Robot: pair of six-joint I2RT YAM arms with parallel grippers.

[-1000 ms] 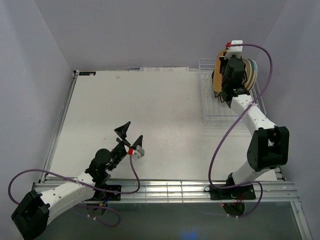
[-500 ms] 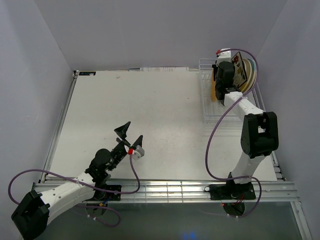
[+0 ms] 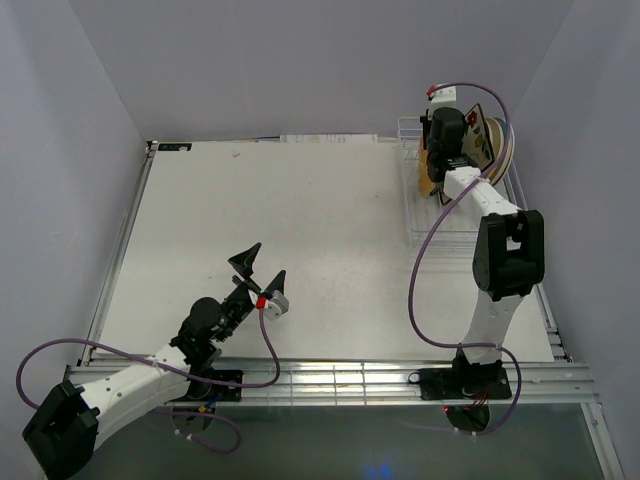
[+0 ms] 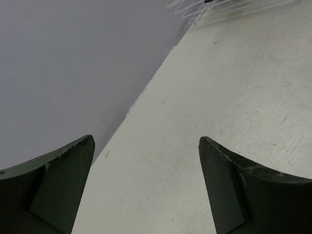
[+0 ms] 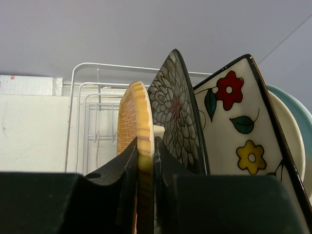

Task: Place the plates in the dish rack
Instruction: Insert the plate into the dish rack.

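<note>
The orange-yellow plate already stands upright in the rack. I will keep my right gripper nearly still beside the black floral plate (image 5: 176,114), open it and let go of the orange-yellow plate's rim (image 5: 144,114).
My right gripper (image 5: 145,152) is shut on the rim of the orange-yellow plate (image 5: 137,119), holding it on edge over the white wire dish rack (image 3: 425,222) at the back right. Right beside it stand the black floral plate (image 5: 176,114), the flowered cream plate (image 5: 233,122) and a teal-rimmed plate (image 5: 295,122), all upright in the rack. From the top view the plates (image 3: 488,140) show as a tight stack behind my right wrist (image 3: 447,135). My left gripper (image 3: 259,267) hovers open over bare table near the front left, with nothing between its fingers (image 4: 234,185).
The rack's white wires (image 5: 90,107) stand empty to the left of the orange-yellow plate. A corner of the rack (image 4: 187,7) shows far off in the left wrist view. Grey walls close in the table on three sides. Purple cables loop from both arms.
My right arm has swung left and towards the back of the rack, carrying the orange-yellow plate with it. The left arm has stayed put.
</note>
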